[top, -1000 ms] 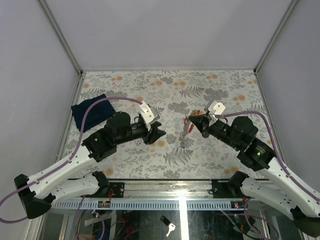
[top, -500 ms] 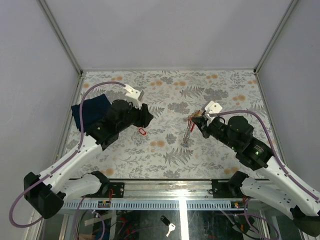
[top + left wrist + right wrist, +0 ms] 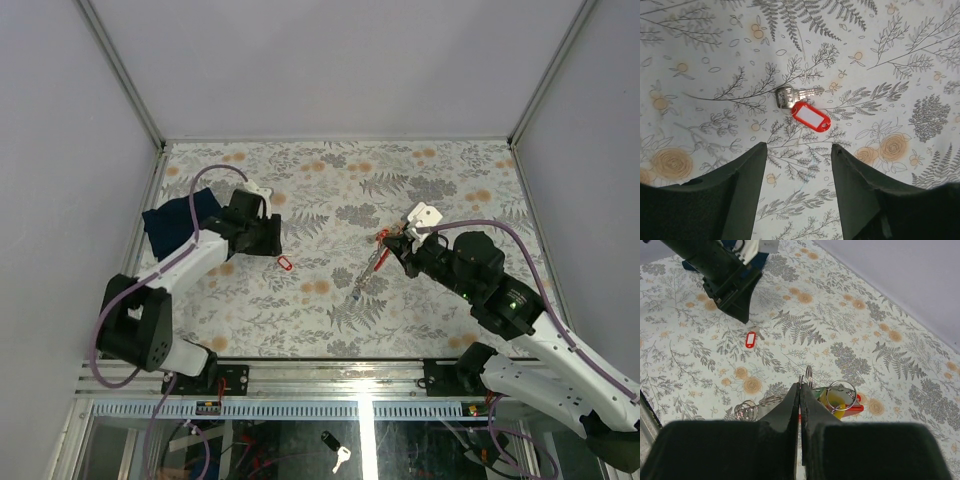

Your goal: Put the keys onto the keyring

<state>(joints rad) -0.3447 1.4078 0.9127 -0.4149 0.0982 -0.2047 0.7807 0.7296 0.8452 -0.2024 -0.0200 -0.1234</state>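
My left gripper moves down to the key at its head end next, beside the red tag [image 3: 810, 114].
A silver key with a red tag [image 3: 810, 114] lies flat on the floral table; it also shows in the top view [image 3: 284, 262] and the right wrist view [image 3: 751, 339]. My left gripper [image 3: 798, 150] is open and empty, hovering just short of that key, its place in the top view [image 3: 270, 240] left of it. My right gripper [image 3: 800, 387] is shut on the thin metal keyring [image 3: 809, 376], held above the table [image 3: 388, 243]. A yellow tag [image 3: 840, 404], a red piece [image 3: 856, 410] and coiled rings [image 3: 746, 410] hang from it.
A dark blue cloth [image 3: 172, 226] lies at the table's left edge beside the left arm. Metal frame rails [image 3: 140, 250] and grey walls bound the table. The keyring's chain [image 3: 362, 285] dangles toward the table's middle.
My left gripper has moved down and a little to the left, toward the red-tagged key on the table. The right gripper stays shut on the ring; its chain swung lower-left.
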